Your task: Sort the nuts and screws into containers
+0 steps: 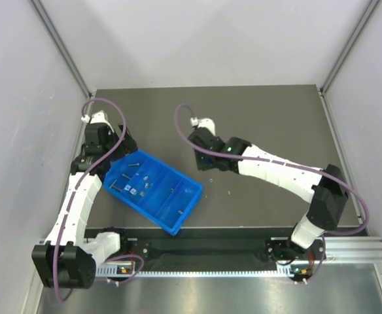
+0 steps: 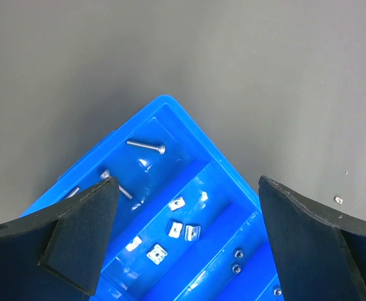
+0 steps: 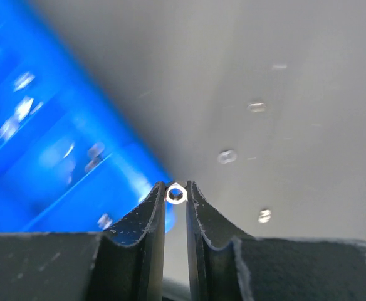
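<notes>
The hex nut moves over the tray's near end section (image 1: 187, 196) (image 3: 115, 191) next and my right gripper releases it, since that section is to the left of the gripper in the top view.
The blue tray (image 1: 153, 190) lies on the dark table, left of centre. In the left wrist view its compartments (image 2: 170, 125) hold screws (image 2: 146, 145), square nuts (image 2: 176, 229) and small hex nuts (image 2: 237, 253). My left gripper (image 2: 186, 238) is open and empty, just above the tray's far-left corner (image 1: 122, 147). My right gripper (image 3: 175, 188) is shut on a small hex nut (image 3: 176, 194) held at its fingertips, above the table just right of the tray (image 3: 39, 144); in the top view it (image 1: 206, 159) sits beyond the tray's far right edge.
Several loose small metal pieces lie on the table right of the tray (image 3: 227, 156), (image 3: 264, 216), (image 3: 256, 106); two show in the top view (image 1: 212, 176), (image 1: 229, 192). One speck lies by the left gripper's right finger (image 2: 338, 200). Grey walls enclose the table.
</notes>
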Available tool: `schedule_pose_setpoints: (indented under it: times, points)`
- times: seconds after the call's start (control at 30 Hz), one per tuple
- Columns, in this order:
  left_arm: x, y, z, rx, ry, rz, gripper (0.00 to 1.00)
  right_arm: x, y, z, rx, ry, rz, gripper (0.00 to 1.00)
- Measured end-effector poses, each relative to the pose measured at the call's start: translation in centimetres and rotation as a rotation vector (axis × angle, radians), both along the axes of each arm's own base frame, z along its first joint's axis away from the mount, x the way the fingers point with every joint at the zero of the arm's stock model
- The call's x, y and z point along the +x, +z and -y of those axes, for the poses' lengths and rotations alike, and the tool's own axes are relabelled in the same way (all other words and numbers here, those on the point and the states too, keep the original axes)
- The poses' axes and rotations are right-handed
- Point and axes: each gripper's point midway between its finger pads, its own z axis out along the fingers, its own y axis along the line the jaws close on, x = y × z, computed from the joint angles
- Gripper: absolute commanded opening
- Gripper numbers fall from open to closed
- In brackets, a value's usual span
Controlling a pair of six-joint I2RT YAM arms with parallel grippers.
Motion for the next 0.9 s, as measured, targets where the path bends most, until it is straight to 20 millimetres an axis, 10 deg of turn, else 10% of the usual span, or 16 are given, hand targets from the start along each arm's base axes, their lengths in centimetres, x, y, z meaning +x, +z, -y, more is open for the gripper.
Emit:
schedule_pose_setpoints:
  times: [0.2, 0.57, 0.67, 0.9]
  points:
    - [0.0, 0.0, 0.0, -0.002, -0.002, 0.0, 0.97, -5.3, 0.4, -5.1, -0.038, 0.247, 0.013, 0.04]
    - [0.0, 0.0, 0.1, -0.002, -0.003, 0.0, 0.97, -8.4, -3.8, -6.1, -0.151, 0.388, -0.044, 0.08]
    - [0.0, 0.0, 0.1, -0.004, -0.005, 0.0, 0.97, -8.5, -4.0, -6.2, -0.149, 0.395, -0.047, 0.17]
    - [0.0, 0.0, 0.2, -0.006, -0.008, 0.0, 0.97, -8.5, -3.6, -6.6, -0.137, 0.406, -0.042, 0.75]
